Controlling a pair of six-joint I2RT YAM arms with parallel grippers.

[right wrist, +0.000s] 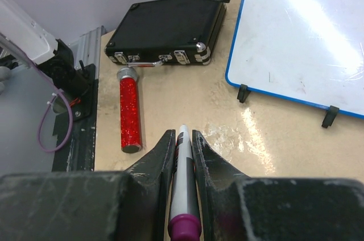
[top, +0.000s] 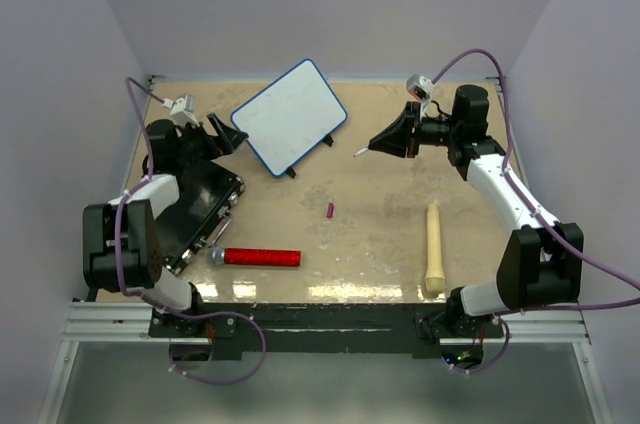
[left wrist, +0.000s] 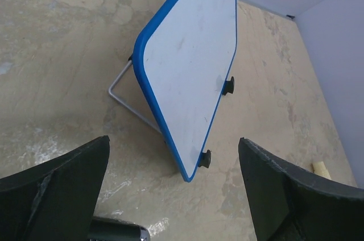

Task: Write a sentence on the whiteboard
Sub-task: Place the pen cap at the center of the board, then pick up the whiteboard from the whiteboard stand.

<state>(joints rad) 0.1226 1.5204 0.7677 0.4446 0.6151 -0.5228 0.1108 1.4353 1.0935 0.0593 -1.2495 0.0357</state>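
Observation:
I will move my left gripper to the right in the top view, so that its wide-open fingers go around the thin rim of the whiteboard's raised corner (top: 235, 118) (left wrist: 141, 52), which stands there.
The whiteboard (top: 290, 114) stands tilted at the back centre, white with a blue rim and small black feet (right wrist: 243, 93). The sentence is not in view; the face shows only faint smudges. My left gripper (top: 224, 134) is open beside the board's left corner. In the left wrist view the board (left wrist: 190, 53) leans on a wire stand, its near corner ahead of the wide-open left gripper (left wrist: 173, 140), untouched. My right gripper (top: 388, 140) hovers right of the board, shut on a marker (right wrist: 183, 184) with a purple end, tip pointing forward (top: 358, 154).
A black case (top: 195, 209) lies under the left arm. A red glitter tube (top: 260, 257) lies near the front edge. A small purple cap (top: 330, 210) rests mid-table. A cream wooden pin (top: 434, 249) lies at the front right.

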